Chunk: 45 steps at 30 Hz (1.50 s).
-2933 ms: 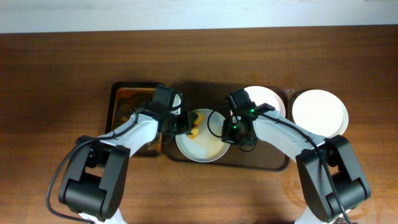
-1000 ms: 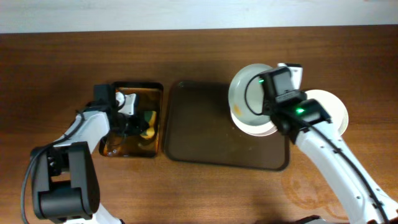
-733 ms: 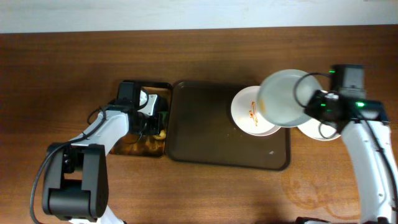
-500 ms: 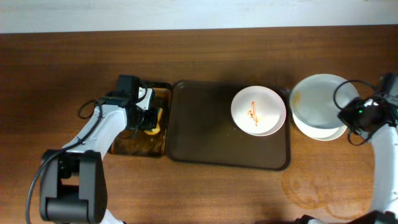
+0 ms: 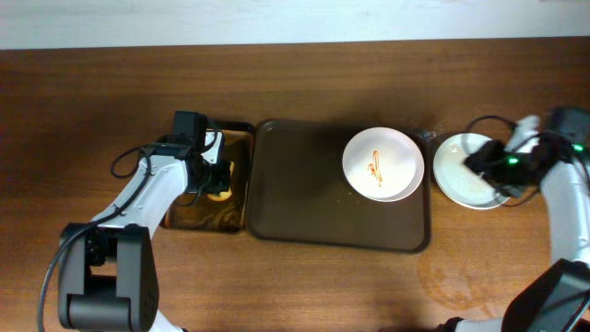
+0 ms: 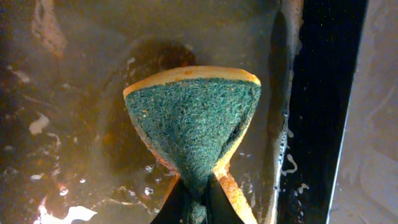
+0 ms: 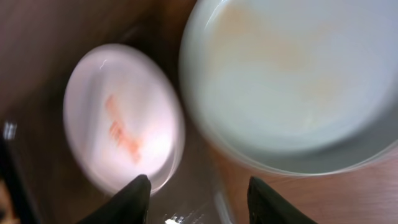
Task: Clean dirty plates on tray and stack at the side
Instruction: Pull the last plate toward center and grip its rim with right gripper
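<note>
The sauced plate's rim on that side gets my right gripper next, down from the clean plate, since its orange-red squiggle is still unwiped.
A white plate with an orange-red sauce squiggle lies at the right end of the dark brown tray. On the bare table to the right of the tray lies a clean white plate, on top of the stack. My right gripper hovers over it, open and empty. The blurred right wrist view shows the sauced plate, the clean plate and the open jaws above the gap between them. My left gripper is shut on the green-yellow sponge in the small black tray.
The small black tray with yellowish wet stains stands against the brown tray's left side. A faint ring mark shows on the wood in front of the clean plate. A cable loops beside the right arm.
My right gripper carried a wiped plate from the tray to the right, set it on the plate there and let go. My left gripper took the sponge back to the black tray.
</note>
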Available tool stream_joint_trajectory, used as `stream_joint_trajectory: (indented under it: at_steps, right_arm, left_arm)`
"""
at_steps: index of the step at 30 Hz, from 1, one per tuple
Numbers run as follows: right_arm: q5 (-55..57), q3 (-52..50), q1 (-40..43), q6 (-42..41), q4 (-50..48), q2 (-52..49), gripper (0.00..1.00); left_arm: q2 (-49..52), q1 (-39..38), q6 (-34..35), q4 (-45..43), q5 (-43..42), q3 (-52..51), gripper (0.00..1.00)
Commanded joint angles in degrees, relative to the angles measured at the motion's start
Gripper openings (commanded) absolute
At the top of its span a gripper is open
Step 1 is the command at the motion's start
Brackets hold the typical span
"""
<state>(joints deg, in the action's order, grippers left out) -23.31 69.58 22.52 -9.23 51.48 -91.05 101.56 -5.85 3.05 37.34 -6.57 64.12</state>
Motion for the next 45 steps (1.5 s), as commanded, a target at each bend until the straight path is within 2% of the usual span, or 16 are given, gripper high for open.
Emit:
stream_joint_trajectory:
  at_steps: [1,4,10,14,17,23,27,31,34,37,39,40,42,43,44,45]
  right_arm:
    - [2.99,-1.27,-7.85,1.18,1.90,-0.28,0.51]
    - [9.49,-5.07,-13.68,-4.15,1.01,-1.97,0.51]
    - [10.32,-11.26,-18.82,-9.73,-9.35,-6.84,0.47]
    - [10.47,-11.74,-19.23,-12.31,-13.94,-10.91,0.32]
    - [10.49,-11.74,-20.37,-12.26,-15.76,-11.56,0.17]
    - [10.47,-11.74,-27.06,-12.31,-15.28,-11.56,0.06]
    - [10.51,-11.74,-32.37,-13.81,-15.43,-11.56,0.04]
    - [10.51,-11.74,-33.75,-13.81,-15.58,-11.56,0.04]
    - [10.51,-11.74,-33.75,-13.79,-15.56,-11.56,0.04]
    - [10.51,-11.74,-33.75,-13.81,-15.54,-11.56,0.04]
    - [10.51,-11.74,-33.75,-13.79,-15.54,-11.56,0.04]
    - [10.49,-11.74,-33.75,-13.79,-15.52,-11.56,0.04]
    - [10.49,-11.74,-33.75,-13.79,-15.54,-11.56,0.04]
    - [10.49,-11.74,-33.75,-13.79,-15.54,-11.56,0.04]
    - [10.49,-11.74,-33.75,-13.79,-15.54,-11.56,0.04]
    - [10.49,-11.74,-33.75,-13.79,-15.54,-11.56,0.04]
  left_arm:
    - [-1.29,-0.13,0.81,0.04,0.42,1.03,0.00]
    - [-1.29,-0.13,0.79,0.02,0.42,1.03,0.00]
    - [-1.29,-0.13,0.79,0.02,0.42,1.03,0.00]
    - [-1.29,-0.13,0.81,0.04,0.42,1.03,0.00]
    - [-1.29,-0.13,0.81,0.02,0.42,1.03,0.00]
    - [-1.29,-0.13,0.79,0.02,0.39,1.03,0.00]
    - [-1.38,-0.11,0.76,0.04,0.39,1.16,0.00]
    - [-4.24,-0.11,-3.98,-1.14,-0.44,1.31,0.00]
    - [-3.10,-0.02,-2.58,-2.03,-0.76,1.29,0.00]
    - [0.68,-0.02,-2.67,-2.80,-8.13,1.14,0.00]
    - [3.15,-0.02,-2.69,-3.23,-9.09,1.14,0.00]
    - [4.68,0.00,-2.67,-3.21,-7.82,1.14,0.00]
    - [6.14,0.00,-1.14,-2.67,2.27,1.14,0.00]
    - [6.16,-0.02,6.56,-1.07,14.38,1.14,0.00]
    - [5.99,-0.02,10.73,0.24,19.37,1.20,0.00]
    - [5.73,-0.02,11.50,1.22,20.13,1.31,0.00]
